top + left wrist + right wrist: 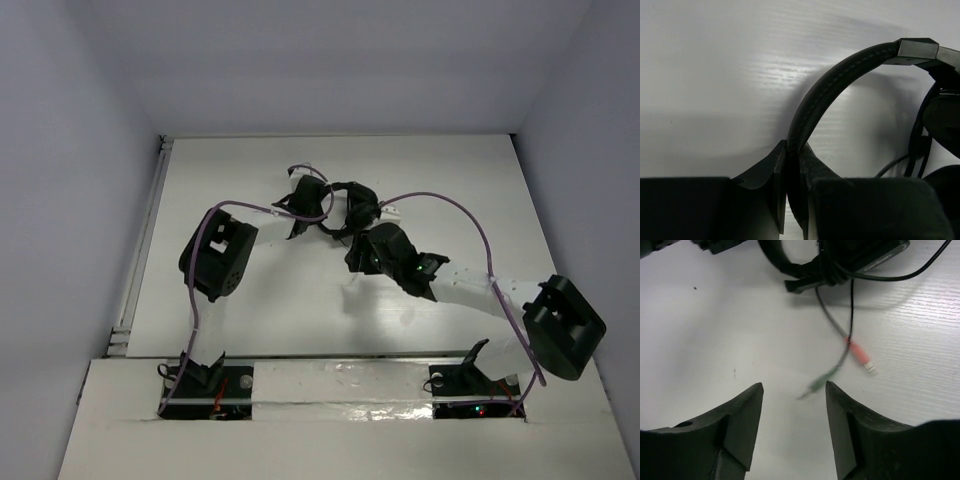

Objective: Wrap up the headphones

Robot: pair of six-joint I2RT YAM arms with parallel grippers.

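My left gripper should stay low and open at the curved headband next, because the headphones (345, 208) lie on the tabletop with their cable (852, 305) wrapped in a bundle.
The black headphones (345, 208) lie on the white table at centre back. My left gripper (303, 197) is shut on the curved headband (840, 75), which runs up between its fingertips (794, 147); an earcup (945, 117) shows at the right edge of that view. My right gripper (794, 385) is open and empty, just above the table near the headphones (805, 270). The thin black cable (852, 305) hangs loose from the wrapped bundle and ends in a pink plug (860, 356) and a blurred green plug (820, 382), which lies close to the right fingertip.
White walls enclose the table (250, 300) on three sides. Purple robot cables (470, 225) arch over both arms. The left arm's elbow (218, 255) stands left of the headphones, and the right arm's elbow (565, 325) is at the near right.
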